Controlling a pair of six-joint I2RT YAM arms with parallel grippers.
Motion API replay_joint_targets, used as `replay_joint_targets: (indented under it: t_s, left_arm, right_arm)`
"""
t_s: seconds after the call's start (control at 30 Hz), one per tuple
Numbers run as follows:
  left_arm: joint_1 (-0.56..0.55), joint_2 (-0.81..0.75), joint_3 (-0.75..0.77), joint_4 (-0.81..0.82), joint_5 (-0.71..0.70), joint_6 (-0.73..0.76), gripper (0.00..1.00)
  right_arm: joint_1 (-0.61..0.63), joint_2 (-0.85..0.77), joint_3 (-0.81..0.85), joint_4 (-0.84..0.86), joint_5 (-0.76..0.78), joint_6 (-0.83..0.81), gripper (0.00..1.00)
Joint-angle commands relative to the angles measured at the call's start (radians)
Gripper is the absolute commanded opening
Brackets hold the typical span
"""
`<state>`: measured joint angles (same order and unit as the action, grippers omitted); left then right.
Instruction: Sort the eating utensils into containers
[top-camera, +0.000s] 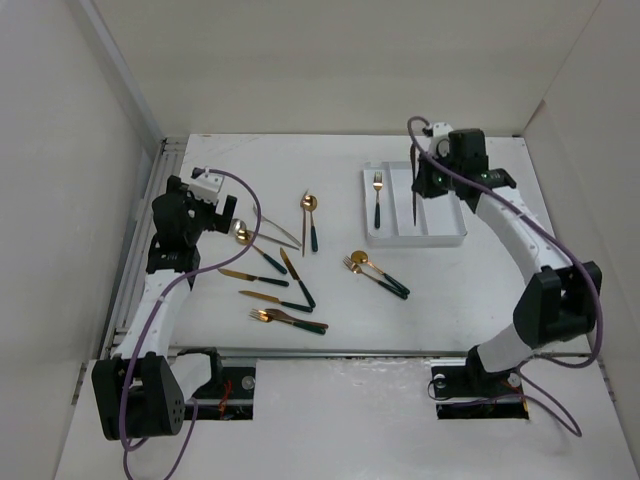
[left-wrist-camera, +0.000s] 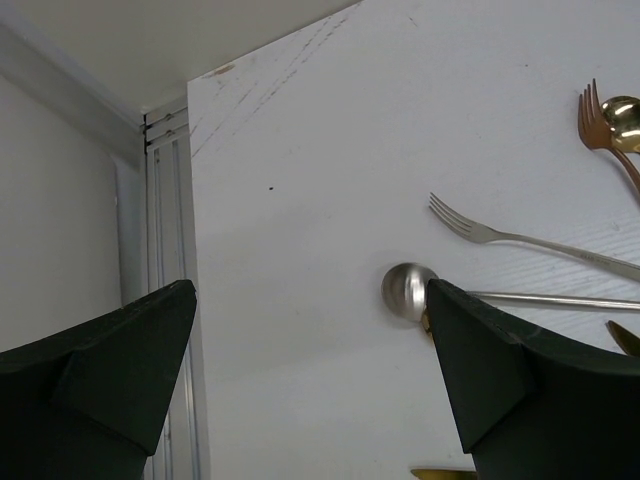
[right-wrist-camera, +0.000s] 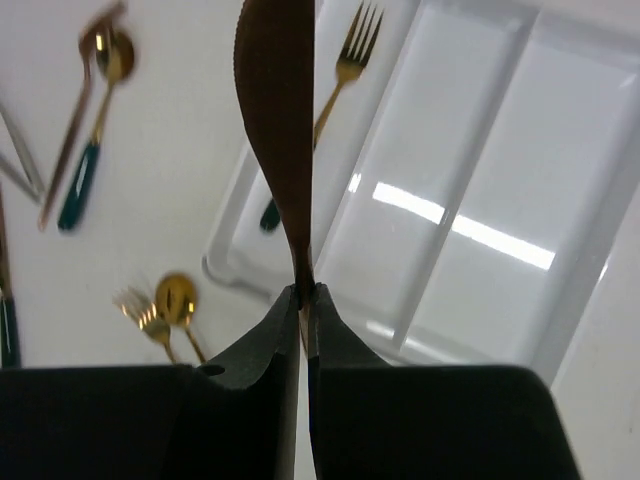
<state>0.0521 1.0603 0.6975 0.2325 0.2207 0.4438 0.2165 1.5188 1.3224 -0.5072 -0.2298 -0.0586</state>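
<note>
My right gripper lowers the dark-bladed knife into the middle container next, apart from the gold fork alongside. It releases it there, since that container lies empty below.
My right gripper is shut on a dark-bladed knife, which hangs over the white tray above its middle container. A gold fork with a dark handle lies in the left container. My left gripper is open with nothing between its fingers, hovering over a silver spoon and a silver fork. Several more eating utensils lie loose on the table.
A gold spoon and fork pair lies just in front of the tray. Another spoon and fork lie mid-table. A metal rail and the enclosure wall run along the table's left edge.
</note>
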Motion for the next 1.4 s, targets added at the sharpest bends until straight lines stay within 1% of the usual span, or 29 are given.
replay_joint_targets:
  t_s: [0.0, 0.03, 0.07, 0.1, 0.13, 0.17, 0.2, 0.23, 0.3, 0.43, 0.6, 0.63, 0.67, 0.7, 0.77, 0.87, 0.9, 0.97, 1.03, 1.07, 1.1, 1.13, 1.17, 1.2, 1.23, 1.3, 1.37]
  left_arm:
    - [-0.005, -0.033, -0.004, 0.019, -0.021, -0.016, 1.00]
    - [-0.005, -0.033, -0.004, 0.019, -0.047, -0.034, 1.00]
    - [-0.005, -0.033, 0.005, 0.019, -0.072, -0.068, 1.00]
    - [-0.005, -0.033, 0.005, 0.028, -0.092, -0.150, 1.00]
    - [-0.005, -0.033, 0.016, 0.028, -0.109, -0.180, 1.00]
    - [-0.005, -0.033, 0.034, 0.016, -0.121, -0.198, 1.00]
    - [-0.005, -0.033, 0.034, -0.007, -0.121, -0.198, 1.00]
    - [0.005, -0.023, 0.048, -0.016, -0.121, -0.209, 1.00]
    - [0.005, -0.023, 0.057, -0.016, -0.121, -0.220, 1.00]
    - [0.005, -0.005, 0.057, -0.016, -0.121, -0.220, 1.00]
    - [0.005, 0.004, 0.057, -0.016, -0.121, -0.241, 1.00]
    - [0.005, 0.004, 0.057, -0.016, -0.121, -0.241, 1.00]
    - [0.005, 0.004, 0.068, -0.016, -0.130, -0.254, 1.00]
    - [0.005, 0.004, 0.068, -0.016, -0.130, -0.263, 1.00]
    - [0.005, 0.004, 0.077, -0.027, -0.130, -0.263, 1.00]
    - [0.005, 0.004, 0.086, -0.045, -0.130, -0.263, 1.00]
    - [0.005, 0.004, 0.086, -0.045, -0.130, -0.272, 1.00]
    - [0.005, 0.004, 0.086, -0.054, -0.121, -0.272, 1.00]
    - [0.005, -0.006, 0.086, -0.065, -0.110, -0.284, 1.00]
    - [0.005, -0.006, 0.086, -0.065, -0.110, -0.293, 1.00]
    - [0.005, -0.017, 0.086, -0.065, -0.100, -0.316, 1.00]
    - [0.005, -0.028, 0.086, -0.076, -0.109, -0.338, 1.00]
    - [0.005, -0.028, 0.086, -0.076, -0.122, -0.361, 1.00]
    - [0.005, -0.037, 0.074, -0.087, -0.148, -0.410, 1.00]
    - [0.005, -0.048, 0.074, -0.087, -0.149, -0.424, 1.00]
    - [0.005, -0.059, 0.063, -0.108, -0.149, -0.424, 1.00]
    - [0.005, -0.071, 0.043, -0.119, -0.098, -0.395, 1.00]
  right_arm:
    - [-0.040, 0.123, 0.135, 0.147, -0.019, 0.126, 0.00]
    - [-0.049, 0.162, 0.170, 0.133, -0.005, 0.135, 0.00]
    - [-0.058, 0.202, 0.239, 0.116, 0.018, 0.135, 0.00]
    - [-0.072, 0.243, 0.274, 0.095, 0.018, 0.135, 0.00]
    - [-0.072, 0.321, 0.309, 0.047, 0.018, 0.135, 0.00]
    - [-0.072, 0.354, 0.363, 0.026, 0.018, 0.135, 0.00]
    - [-0.072, 0.383, 0.380, 0.009, 0.018, 0.126, 0.00]
    - [-0.072, 0.420, 0.380, 0.000, 0.018, 0.126, 0.00]
    - [-0.072, 0.429, 0.380, -0.001, 0.018, 0.147, 0.00]
    - [-0.072, 0.439, 0.327, -0.013, 0.027, 0.172, 0.00]
    - [-0.072, 0.520, 0.327, -0.062, 0.046, 0.181, 0.00]
    - [-0.072, 0.529, 0.327, -0.062, 0.059, 0.193, 0.07]
    - [-0.072, 0.538, 0.336, -0.073, 0.060, 0.194, 0.12]
    - [-0.072, 0.538, 0.336, -0.073, 0.060, 0.194, 0.21]
    - [-0.062, 0.538, 0.336, -0.061, 0.060, 0.194, 0.30]
    - [-0.052, 0.505, 0.336, -0.047, 0.093, 0.169, 0.38]
    - [-0.052, 0.504, 0.336, -0.047, 0.102, 0.155, 0.39]
    - [-0.040, 0.449, 0.324, -0.034, 0.122, 0.115, 0.39]
    - [0.007, 0.388, 0.255, -0.001, 0.179, 0.073, 0.39]
    - [0.030, 0.306, 0.212, 0.048, 0.200, 0.018, 0.40]
    - [0.087, 0.260, 0.165, 0.076, 0.234, -0.010, 0.43]
    - [0.115, 0.215, 0.064, 0.100, 0.234, -0.033, 0.43]
    - [0.142, 0.131, 0.014, 0.139, 0.234, -0.059, 0.44]
    - [0.168, 0.094, -0.032, 0.150, 0.234, -0.060, 0.44]
    - [0.214, 0.061, -0.117, 0.150, 0.219, -0.060, 0.44]
    - [0.251, -0.004, -0.185, 0.162, 0.219, 0.003, 0.44]
    - [0.300, -0.016, -0.248, 0.138, 0.208, 0.043, 0.44]
